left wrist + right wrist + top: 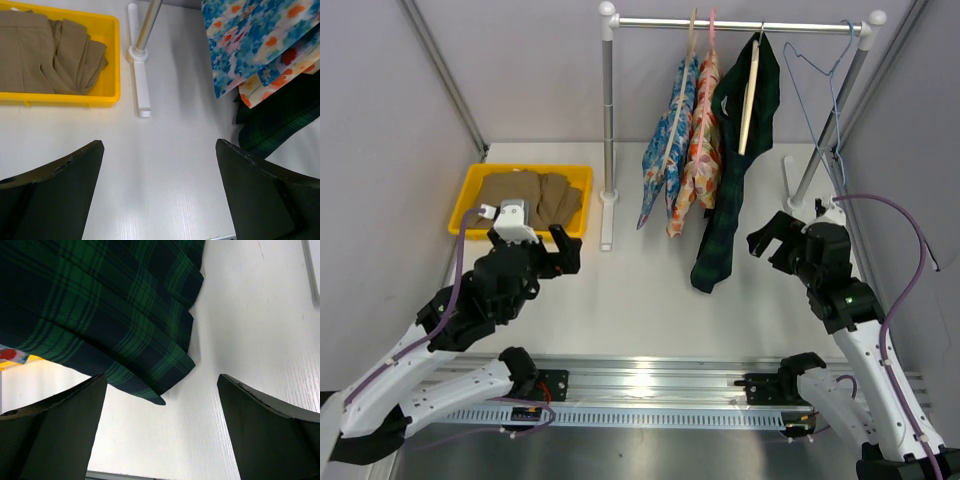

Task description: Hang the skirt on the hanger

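I will move my left gripper outward over the tray (465, 205) next and lower it onto the skirt's waistband (539, 187), since that is below and outward of its open fingers.
The tan-brown skirt (530, 195) lies crumpled in a yellow tray (465, 205) at the back left; the left wrist view shows the skirt (45, 55) at top left. The thin pale blue wire hanger (834, 110) hangs empty at the right end of the rail. My left gripper (533, 250) hovers just in front of the tray, open, with only bare table between its fingers (160, 150). My right gripper (775, 235) is open too, low over the table right of the plaid garment's hem, holding nothing (161, 382).
A white clothes rack stands at the back: left post (608, 120), its foot (140, 85), slanted right post (830, 130). Two floral garments (680, 140) and a dark green plaid one (735, 170) hang from it, the plaid hem reaching the table (125, 315). A metal rail (650, 385) runs along the near edge.
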Robot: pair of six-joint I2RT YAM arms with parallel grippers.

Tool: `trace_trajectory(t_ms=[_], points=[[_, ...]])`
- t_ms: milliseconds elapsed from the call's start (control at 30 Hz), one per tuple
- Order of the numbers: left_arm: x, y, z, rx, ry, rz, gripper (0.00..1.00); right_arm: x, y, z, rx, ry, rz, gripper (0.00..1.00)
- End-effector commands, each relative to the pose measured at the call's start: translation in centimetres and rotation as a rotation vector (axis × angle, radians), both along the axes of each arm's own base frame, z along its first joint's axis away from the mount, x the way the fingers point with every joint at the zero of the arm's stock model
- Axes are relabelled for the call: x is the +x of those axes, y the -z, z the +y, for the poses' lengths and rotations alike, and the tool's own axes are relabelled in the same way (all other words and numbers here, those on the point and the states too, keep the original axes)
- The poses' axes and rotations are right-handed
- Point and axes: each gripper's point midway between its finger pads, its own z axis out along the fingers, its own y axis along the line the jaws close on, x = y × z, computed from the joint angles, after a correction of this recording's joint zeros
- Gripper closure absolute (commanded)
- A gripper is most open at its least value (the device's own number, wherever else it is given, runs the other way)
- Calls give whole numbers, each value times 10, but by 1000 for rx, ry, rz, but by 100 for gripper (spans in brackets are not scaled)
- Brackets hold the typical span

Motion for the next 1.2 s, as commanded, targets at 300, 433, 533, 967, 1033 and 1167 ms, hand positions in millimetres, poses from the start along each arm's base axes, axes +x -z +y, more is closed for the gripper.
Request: trace_trajectory(t_ms=[300,433,533,967,1033,1167], points=[[94,6,53,-41,-407,19,1,3,-16,9,-17,-81,-61,1],[170,32,98,-20,-605,90,3,2,-11,28,17,-183,-18,0],[210,50,126,-19,-679,129,4,1,-4,37,44,-224,18,1],[350,158,157,214,-708,433,13,7,6,48,63,-279,25,1],[354,171,162,211,-731,464,13,8,8,49,67,-282,32,1],[349,194,169,218,-766,514,14,8,12,51,80,-291,28,1]])
